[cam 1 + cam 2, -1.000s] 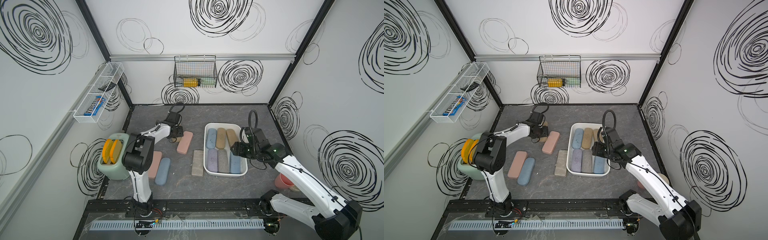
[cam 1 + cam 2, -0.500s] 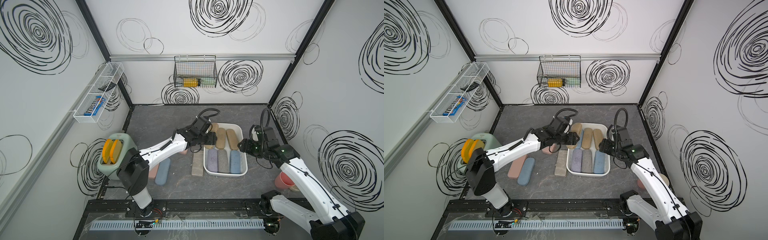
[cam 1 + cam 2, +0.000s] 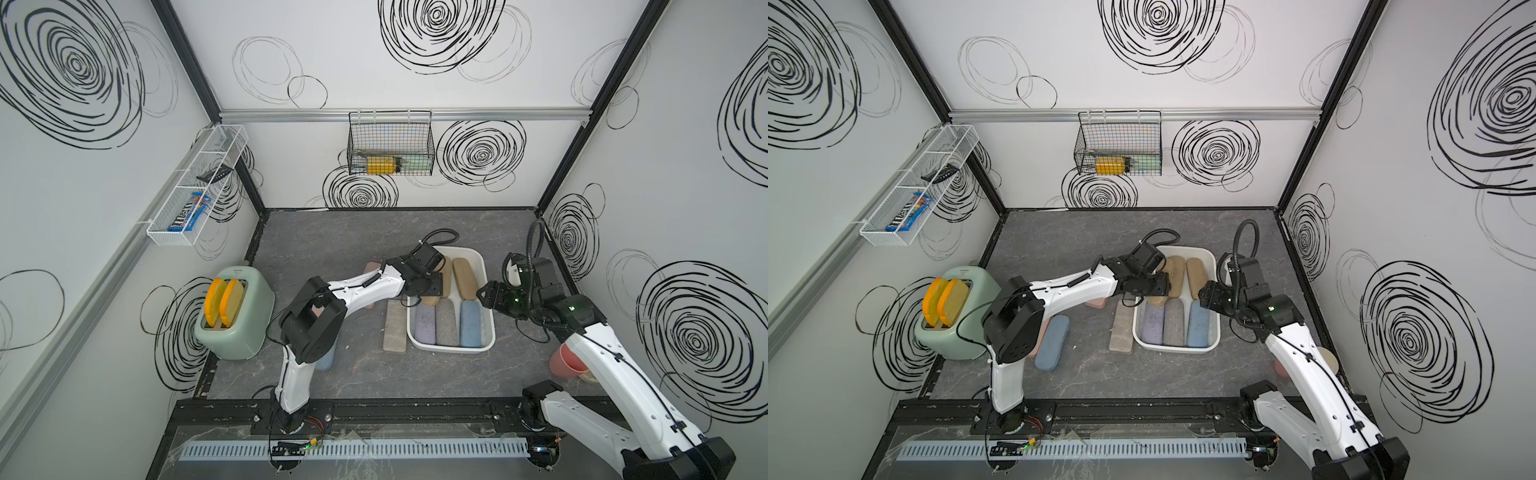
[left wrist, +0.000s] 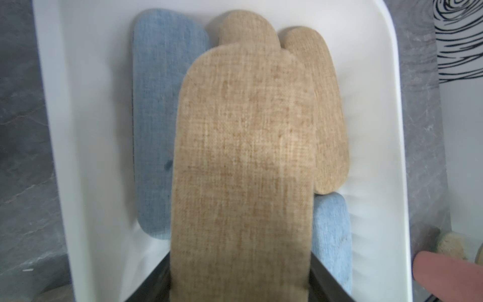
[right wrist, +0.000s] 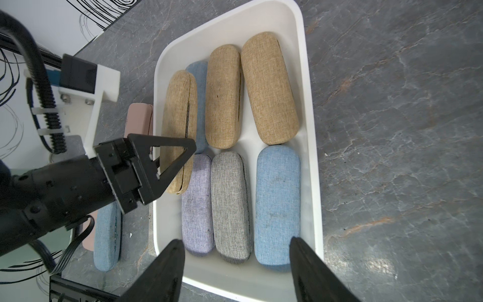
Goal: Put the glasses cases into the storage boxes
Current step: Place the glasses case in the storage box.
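I should ease my left gripper outward and down to release the tan case (image 4: 243,170) onto the far-row blue case (image 4: 157,125), because that blue case is below and outward of my left gripper.
My left gripper (image 4: 240,277) is shut on a tan glasses case (image 4: 243,170) and holds it lengthwise above the white storage box (image 3: 451,348), over its far-left part. In the right wrist view the left gripper (image 5: 170,157) pinches the middle of that tan case (image 5: 180,109). Under it a blue case (image 4: 156,130) and two tan ones lie in the box. Lilac (image 5: 196,204), grey (image 5: 230,204) and blue (image 5: 277,204) cases fill the near row. My right gripper (image 5: 235,241) is open and empty, just off the box's right side (image 3: 484,293).
Outside the box lie a beige-grey case (image 3: 395,328) against its left wall, a pink case (image 3: 370,270) behind the left arm and a blue case (image 3: 1052,343) near the arm's base. A green toaster (image 3: 235,316) stands at the left, a pink cup (image 3: 567,365) at the right.
The left arm has swung from the back left across to the box, carrying the tan case. The right gripper has pulled back a little to the right.
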You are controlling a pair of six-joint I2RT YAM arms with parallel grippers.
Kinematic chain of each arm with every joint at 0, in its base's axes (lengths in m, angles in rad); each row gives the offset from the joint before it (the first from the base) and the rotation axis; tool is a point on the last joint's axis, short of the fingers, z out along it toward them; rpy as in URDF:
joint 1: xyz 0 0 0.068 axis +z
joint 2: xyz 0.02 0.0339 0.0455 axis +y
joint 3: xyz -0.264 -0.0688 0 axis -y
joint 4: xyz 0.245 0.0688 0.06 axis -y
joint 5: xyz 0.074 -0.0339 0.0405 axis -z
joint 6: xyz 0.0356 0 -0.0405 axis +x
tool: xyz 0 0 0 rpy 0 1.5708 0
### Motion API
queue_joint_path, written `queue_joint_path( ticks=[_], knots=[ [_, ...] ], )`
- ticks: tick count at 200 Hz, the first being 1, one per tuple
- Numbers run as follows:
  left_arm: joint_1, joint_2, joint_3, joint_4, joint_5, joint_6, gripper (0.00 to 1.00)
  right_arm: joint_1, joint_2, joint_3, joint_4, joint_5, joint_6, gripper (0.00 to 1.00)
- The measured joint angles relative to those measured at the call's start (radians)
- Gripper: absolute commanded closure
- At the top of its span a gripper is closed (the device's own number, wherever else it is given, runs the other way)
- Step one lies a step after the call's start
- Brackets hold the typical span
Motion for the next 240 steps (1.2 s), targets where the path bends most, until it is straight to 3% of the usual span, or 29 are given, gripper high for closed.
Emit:
queue_joint_path(
  ticks=[37,109,205,211,223,240],
  knots=[
    [0.001,0.056,0.091,-0.004,-0.045,-0.016,0.4,0.0,-0.013,-0.003,-0.013,-0.002,-0.002,0.31],
    [0.005,0.125,0.134,-0.055,-0.114,-0.044,0.37,-0.006,-0.024,-0.005,-0.034,-0.008,-0.007,0.31],
    [0.013,0.151,0.177,-0.059,-0.134,-0.046,0.01,-0.006,-0.039,-0.005,-0.04,-0.01,-0.009,0.31],
    [0.012,0.146,0.176,-0.059,-0.134,-0.047,0.04,-0.006,-0.038,-0.005,-0.04,-0.01,-0.009,0.3],
    [0.006,0.131,0.176,-0.063,-0.136,-0.046,0.04,-0.006,-0.038,-0.005,-0.041,-0.012,-0.011,0.27],
    [-0.005,0.084,0.171,-0.066,-0.154,-0.03,0.04,-0.006,-0.036,-0.002,-0.043,-0.017,-0.015,0.13]
  ],
)
